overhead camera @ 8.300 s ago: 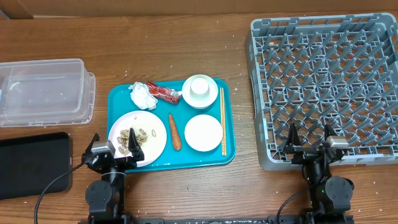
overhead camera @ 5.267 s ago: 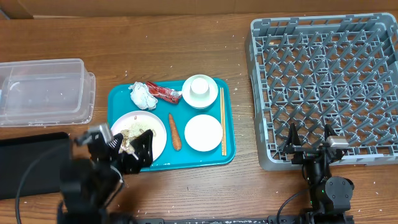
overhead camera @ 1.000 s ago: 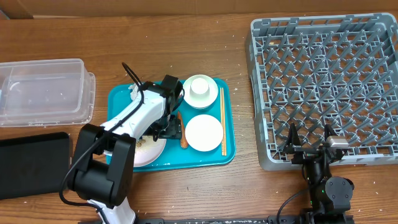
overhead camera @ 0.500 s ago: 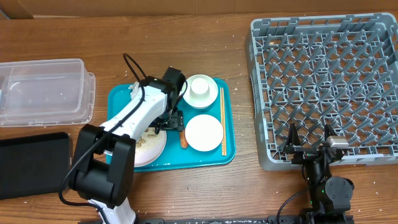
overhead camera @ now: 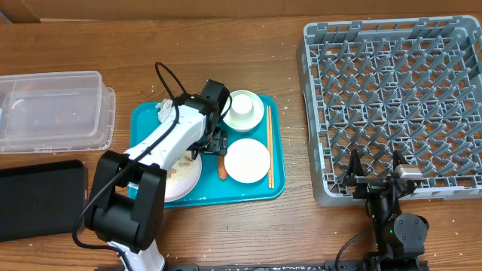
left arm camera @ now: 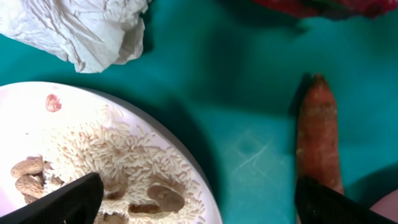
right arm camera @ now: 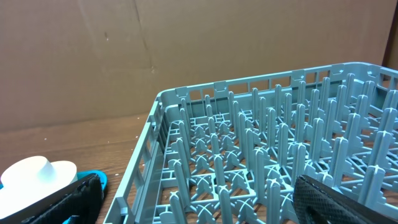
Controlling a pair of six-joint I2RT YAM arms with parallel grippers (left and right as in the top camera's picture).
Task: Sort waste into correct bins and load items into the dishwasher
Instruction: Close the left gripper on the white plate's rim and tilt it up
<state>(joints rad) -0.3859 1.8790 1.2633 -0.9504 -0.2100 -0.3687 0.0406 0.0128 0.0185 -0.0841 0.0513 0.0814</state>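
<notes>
The robot's left gripper should next move down onto the large plate's rim facing the sausage, because that rim is directly below, between the open fingers.
My left gripper (overhead camera: 213,144) is open and empty, low over the teal tray (overhead camera: 147,120). In the left wrist view (left arm camera: 196,205) its jaws span from the rice on the large plate (left arm camera: 37,130) to the sausage (left arm camera: 318,143). One fingertip (left arm camera: 329,205) is over the sausage's middle. The crumpled napkin (left arm camera: 81,28) and red wrapper (left arm camera: 323,6) lie beyond. The sausage (overhead camera: 221,168) pokes out beside the small plate (overhead camera: 246,160). The bowl with the cup (overhead camera: 243,109) and the chopsticks (overhead camera: 269,147) lie on the tray. My right gripper (overhead camera: 374,177) is open at the grey rack (overhead camera: 399,98).
The clear tub (overhead camera: 53,109) stands at the far left, with the black tray (overhead camera: 38,196) in front of it. The left arm's cable loops above the tray. The right wrist view shows the rack's pegs (right arm camera: 261,155) and the white cup (right arm camera: 37,174) at the left.
The left arm came from the table's front edge out over the tray. In the last second its gripper crept away from me along the sausage. The right arm has not moved.
</notes>
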